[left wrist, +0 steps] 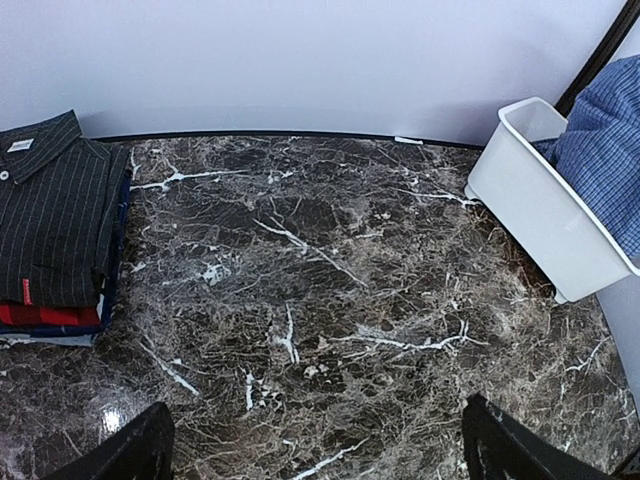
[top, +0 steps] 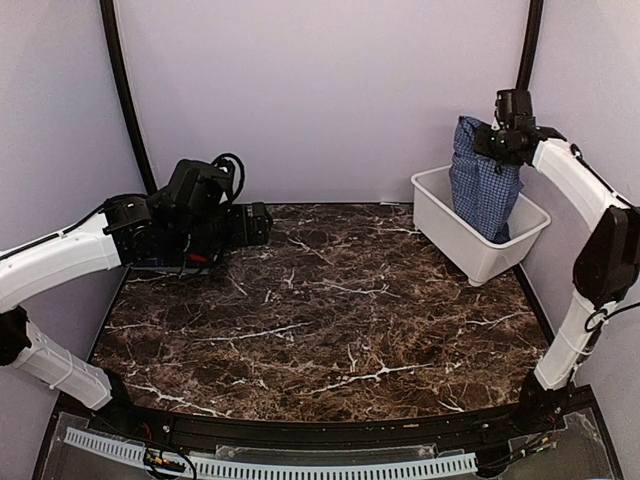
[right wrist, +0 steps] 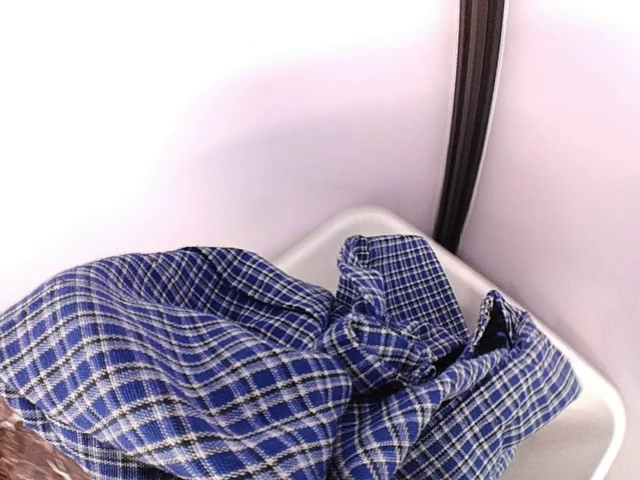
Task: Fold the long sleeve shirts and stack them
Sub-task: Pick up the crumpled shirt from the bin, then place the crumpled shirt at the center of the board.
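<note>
The bare marble is below my right gripper, to its left in the top view, so next I will raise it, carry the shirt across, lower and release.
A blue check long sleeve shirt [top: 483, 185] hangs bunched from my right gripper [top: 495, 140], which is shut on its top. Its lower part still rests in the white basket [top: 440, 215]. In the right wrist view the blue shirt [right wrist: 200, 360] fills the lower frame and hides the fingers. My left gripper [left wrist: 318, 408] hovers open over the marble table at the left, with nothing between its fingers. To its left lies a folded stack with the dark pinstriped shirt [left wrist: 50, 210] on top and a red shirt [left wrist: 45, 316] under it.
The basket [left wrist: 540, 210] stands tilted at the table's back right corner against the wall. A black post [right wrist: 470, 120] runs up behind it. The dark marble tabletop [top: 330, 310] stretches between the two arms.
</note>
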Controlling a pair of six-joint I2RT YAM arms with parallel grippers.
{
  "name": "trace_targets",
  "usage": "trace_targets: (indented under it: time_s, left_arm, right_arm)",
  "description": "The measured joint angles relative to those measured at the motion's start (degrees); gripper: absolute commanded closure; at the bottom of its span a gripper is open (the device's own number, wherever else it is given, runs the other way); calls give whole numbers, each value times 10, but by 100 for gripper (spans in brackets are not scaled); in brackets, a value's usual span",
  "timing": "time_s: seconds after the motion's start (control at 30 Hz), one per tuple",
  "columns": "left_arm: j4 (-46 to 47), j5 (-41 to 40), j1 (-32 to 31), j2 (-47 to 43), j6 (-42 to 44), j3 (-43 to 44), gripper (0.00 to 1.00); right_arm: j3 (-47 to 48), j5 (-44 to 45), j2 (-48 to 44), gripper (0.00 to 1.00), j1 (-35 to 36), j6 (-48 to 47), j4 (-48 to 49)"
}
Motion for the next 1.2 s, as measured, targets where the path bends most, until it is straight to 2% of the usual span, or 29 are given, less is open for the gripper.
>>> trace_targets:
  time_s: [0.33, 0.73, 0.9, 1.03, 1.13, 1.2]
  left_arm:
    - [4, 0, 3, -3, 1, 0, 1]
    - [18, -2, 5, -16, 3, 0, 1]
    - [21, -4, 7, -22, 4, -1, 1]
    - [30, -4, 9, -22, 4, -6, 1]
    - [30, -4, 9, -22, 4, -10, 1]
    - [31, -4, 10, -22, 3, -14, 1]
  right_arm:
    - [-5, -47, -141, 100, 85, -11, 80]
    - [-38, -108, -213, 100, 296, -12, 178]
    - [-70, -118, -204, 100, 380, -10, 195]
    - [-85, -121, -160, 100, 414, -10, 196]
    - [-122, -120, -127, 96, 417, -10, 193]
    - [-142, -120, -104, 89, 417, -10, 182]
